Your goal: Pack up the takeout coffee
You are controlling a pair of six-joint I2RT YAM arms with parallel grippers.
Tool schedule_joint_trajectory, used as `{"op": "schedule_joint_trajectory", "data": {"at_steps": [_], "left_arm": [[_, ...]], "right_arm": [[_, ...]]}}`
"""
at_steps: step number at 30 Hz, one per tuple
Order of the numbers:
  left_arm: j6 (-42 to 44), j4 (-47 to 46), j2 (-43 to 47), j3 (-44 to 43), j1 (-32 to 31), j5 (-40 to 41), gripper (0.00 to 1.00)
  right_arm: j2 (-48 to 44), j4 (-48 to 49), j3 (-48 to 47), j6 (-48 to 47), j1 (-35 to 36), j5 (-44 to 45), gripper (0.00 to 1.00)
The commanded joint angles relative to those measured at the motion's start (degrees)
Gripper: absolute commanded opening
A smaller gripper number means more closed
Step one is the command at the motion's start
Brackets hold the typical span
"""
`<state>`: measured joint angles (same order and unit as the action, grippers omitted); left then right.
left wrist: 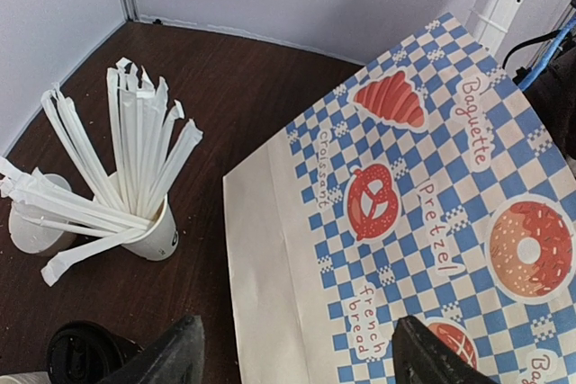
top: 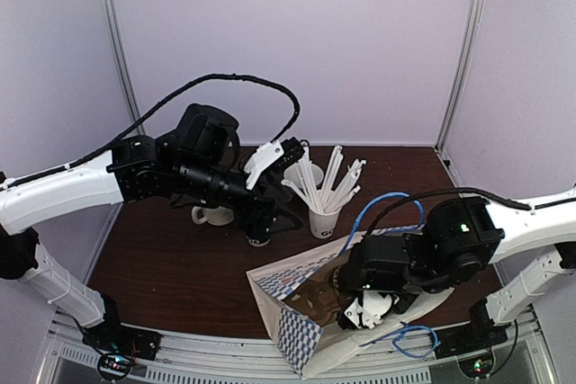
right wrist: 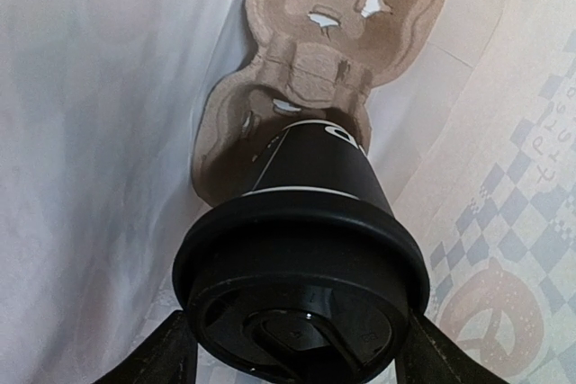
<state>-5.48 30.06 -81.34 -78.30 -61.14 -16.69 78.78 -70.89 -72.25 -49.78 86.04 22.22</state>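
The bag lies tipped, so the right gripper will next turn its fingers down and move outward, setting the cup's base into the carrier's near socket (right wrist: 238, 143) before it lets go.
My right gripper (right wrist: 301, 361) is inside the checkered paper bag (top: 297, 281). It is shut on a black takeout coffee cup (right wrist: 310, 168) with a black lid (right wrist: 301, 285), one finger on each side of the lid. The cup's base is at the near socket of a brown cardboard carrier (right wrist: 360, 6) lying in the bag. In the top view the right gripper (top: 364, 308) is in the bag's mouth. The second black lidded cup (left wrist: 85, 348) stands on the table by my left gripper (left wrist: 303, 357), which is open and empty above the bag's edge (left wrist: 270, 249). It shows under the left arm in the top view (top: 259, 238).
A white cup of white stirrers (top: 324, 218) stands just behind the bag; it also shows in the left wrist view (left wrist: 157, 231). A cream mug (top: 213, 215) sits to its left. The bag's blue cord handles loop beside the right arm. Walls close the table on three sides.
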Motion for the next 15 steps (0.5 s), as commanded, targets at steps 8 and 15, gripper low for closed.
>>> {"op": "schedule_joint_trajectory", "data": {"at_steps": [8,15], "left_arm": [[1.0,-0.8,0.2,0.3,0.5,0.4,0.75],[1.1,-1.0,0.5,0.6,0.5,0.5,0.75]], "right_arm": [[1.3,-0.9,1.7,-0.7,-0.9,-3.7,0.43],[3.7,0.0,-1.2,-0.4,-5.5,-4.0,0.43]]}}
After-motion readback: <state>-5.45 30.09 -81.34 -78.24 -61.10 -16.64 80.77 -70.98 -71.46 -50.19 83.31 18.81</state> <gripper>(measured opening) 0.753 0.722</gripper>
